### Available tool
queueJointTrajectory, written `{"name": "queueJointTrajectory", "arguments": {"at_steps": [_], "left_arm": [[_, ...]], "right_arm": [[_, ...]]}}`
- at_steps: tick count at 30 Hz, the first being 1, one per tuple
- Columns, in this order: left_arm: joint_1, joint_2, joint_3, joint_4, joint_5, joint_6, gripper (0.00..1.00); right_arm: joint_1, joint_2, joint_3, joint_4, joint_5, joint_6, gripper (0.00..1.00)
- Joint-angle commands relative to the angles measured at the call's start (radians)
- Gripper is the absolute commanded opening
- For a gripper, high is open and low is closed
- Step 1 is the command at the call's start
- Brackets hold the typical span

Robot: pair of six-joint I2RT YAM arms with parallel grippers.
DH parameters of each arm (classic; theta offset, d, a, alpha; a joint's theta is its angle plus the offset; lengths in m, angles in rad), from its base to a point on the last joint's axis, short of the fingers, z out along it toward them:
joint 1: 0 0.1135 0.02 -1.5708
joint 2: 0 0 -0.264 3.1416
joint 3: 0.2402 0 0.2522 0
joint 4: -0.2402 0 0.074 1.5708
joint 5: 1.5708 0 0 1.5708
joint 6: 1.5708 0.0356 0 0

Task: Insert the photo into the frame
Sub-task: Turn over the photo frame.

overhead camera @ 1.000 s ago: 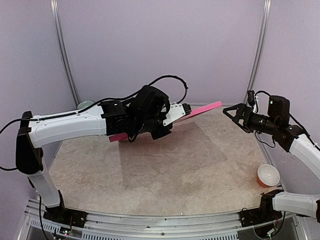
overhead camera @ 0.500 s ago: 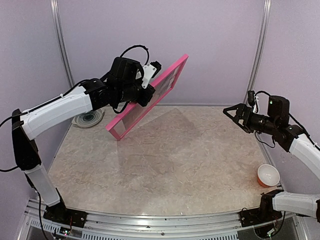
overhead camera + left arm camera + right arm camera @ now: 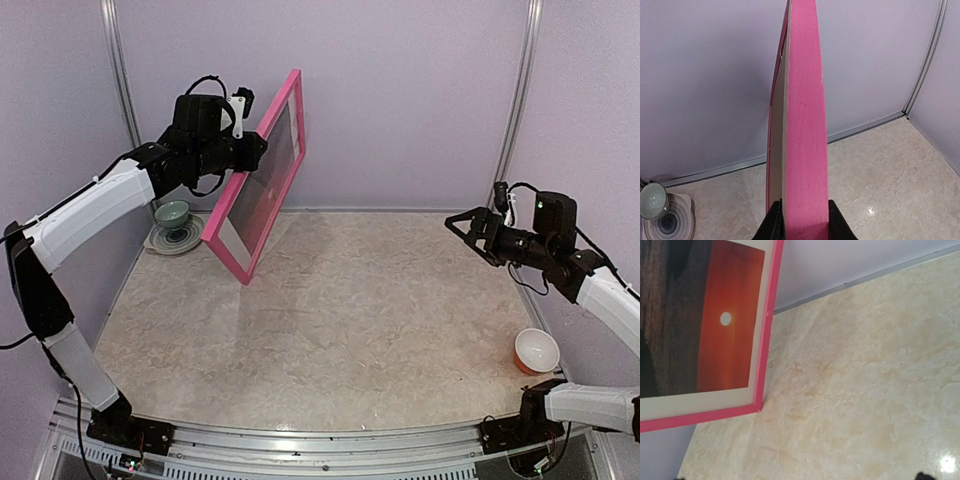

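My left gripper lowers the frame with the photo (image 3: 725,330) inside next, tipping it face up, and releases it on the bare tabletop below and back from the gripper.
My left gripper (image 3: 243,153) is shut on a long rail of the pink frame (image 3: 224,261), holding it high and nearly upright at the back left, its face turned to the right. In the left wrist view the rail (image 3: 805,125) runs up between my two fingers (image 3: 771,226). The photo (image 3: 725,330), a red sunset with a small white sun, sits inside the frame (image 3: 766,340) behind a white border. The frame's lowest corner is close to the table; whether they touch I cannot tell. My right gripper (image 3: 465,236) hangs open and empty at the right, pointing toward the frame.
A green bowl (image 3: 172,213) stands on a ringed coaster at the back left, just behind the frame. An orange bowl with a white inside (image 3: 536,350) sits near the right front edge. Walls and metal posts close in the back and sides.
The left arm has swung the frame up and to the left, from lying low across the middle to standing nearly upright. The right arm has not moved.
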Motion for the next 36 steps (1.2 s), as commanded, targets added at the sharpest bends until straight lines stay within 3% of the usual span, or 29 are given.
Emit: {"name": "queueJointTrajectory", "arguments": {"at_steps": [1,15,27,36], "left_arm": [[0.04,-0.026,-0.021,0.119,0.141,-0.241,0.0],[0.09,-0.048,-0.132,0.264,0.192,-0.469,0.0],[0.074,-0.19,-0.45,0.499,0.111,-0.671,0.0],[0.028,-0.283,-0.659,0.586,0.013,-0.782,0.0]], "right_arm": [[-0.006,0.008,-0.014,0.03,0.001,0.001,0.99],[-0.006,0.017,-0.03,0.037,-0.004,-0.007,0.99],[-0.006,0.067,-0.05,0.053,-0.04,-0.001,0.99],[-0.006,0.098,-0.069,0.067,-0.061,0.003,0.99]]}}
